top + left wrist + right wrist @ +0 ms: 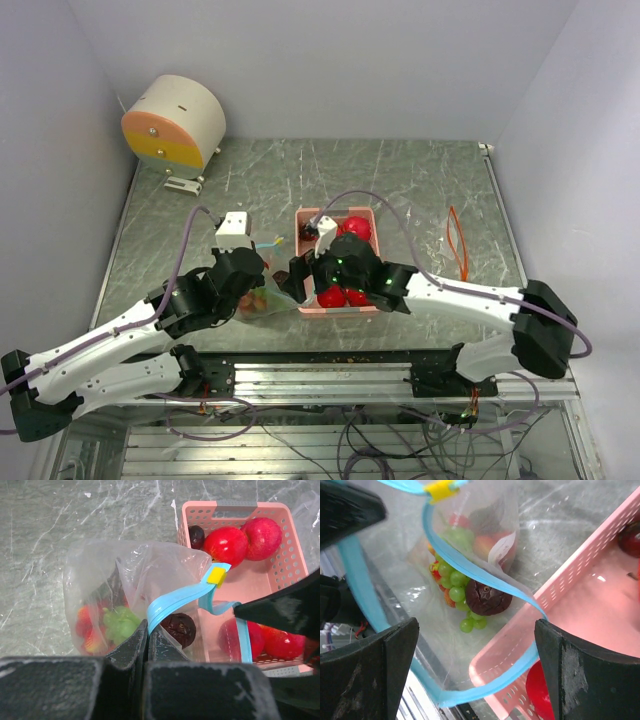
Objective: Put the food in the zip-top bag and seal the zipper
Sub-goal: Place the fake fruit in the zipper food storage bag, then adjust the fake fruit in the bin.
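Note:
The robot's right gripper needs to move outward from the bag's opening and then down onto the small dark ball (308,232). The ball is still outside the bag, outward of the opening and below it.
The clear zip-top bag (100,585) lies beside the pink tray (295,555), its mouth open. It also shows in the top view (255,303). My left gripper (148,632) is shut on the bag's blue zipper strip (175,600), near the yellow slider (217,575). Green grapes (455,577), small red-orange pieces (85,630) and a dark brown ball (487,598) are in the bag. My right gripper (476,630) is wide open and empty over the bag's mouth, the blue rim (485,692) between its fingers. Red apples (226,545) lie in the tray.
A small dark ball (196,534) sits in the tray's far corner. A cream and orange drum (175,122) stands at the back left. An orange loop (458,245) lies right of the tray (368,305). Walls close in the table on three sides.

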### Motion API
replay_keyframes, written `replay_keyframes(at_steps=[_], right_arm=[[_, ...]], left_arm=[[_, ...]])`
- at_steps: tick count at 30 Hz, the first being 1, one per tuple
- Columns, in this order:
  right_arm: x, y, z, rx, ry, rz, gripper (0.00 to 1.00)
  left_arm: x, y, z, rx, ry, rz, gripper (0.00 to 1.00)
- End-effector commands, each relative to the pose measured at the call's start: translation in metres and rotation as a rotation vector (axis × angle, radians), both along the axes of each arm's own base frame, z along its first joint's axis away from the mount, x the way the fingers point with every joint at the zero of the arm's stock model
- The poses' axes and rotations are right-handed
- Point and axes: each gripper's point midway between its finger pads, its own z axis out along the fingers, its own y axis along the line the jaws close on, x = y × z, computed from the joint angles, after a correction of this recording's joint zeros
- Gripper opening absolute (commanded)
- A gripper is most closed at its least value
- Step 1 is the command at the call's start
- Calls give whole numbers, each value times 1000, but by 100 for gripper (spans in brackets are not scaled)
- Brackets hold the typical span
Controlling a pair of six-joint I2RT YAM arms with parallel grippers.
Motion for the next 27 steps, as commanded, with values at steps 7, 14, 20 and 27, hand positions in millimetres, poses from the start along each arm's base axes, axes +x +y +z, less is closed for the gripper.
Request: replay_keyframes(at_steps=[7,14,20,27], right_arm=[[39,-73,104,84,-251,-303,100],[118,-85,36,-90,-71,-459,93],[160,-81,4,-169,-79,-531,90],[195,-78,-37,-199,-53,-551,88]], left_arm=[[-1,16,9,-4,-13,57,7],[-5,24,22,-40,-42,59,7],[-9,33,28,-46,-54,68,7],[-11,38,26,-46,-57,78,7]])
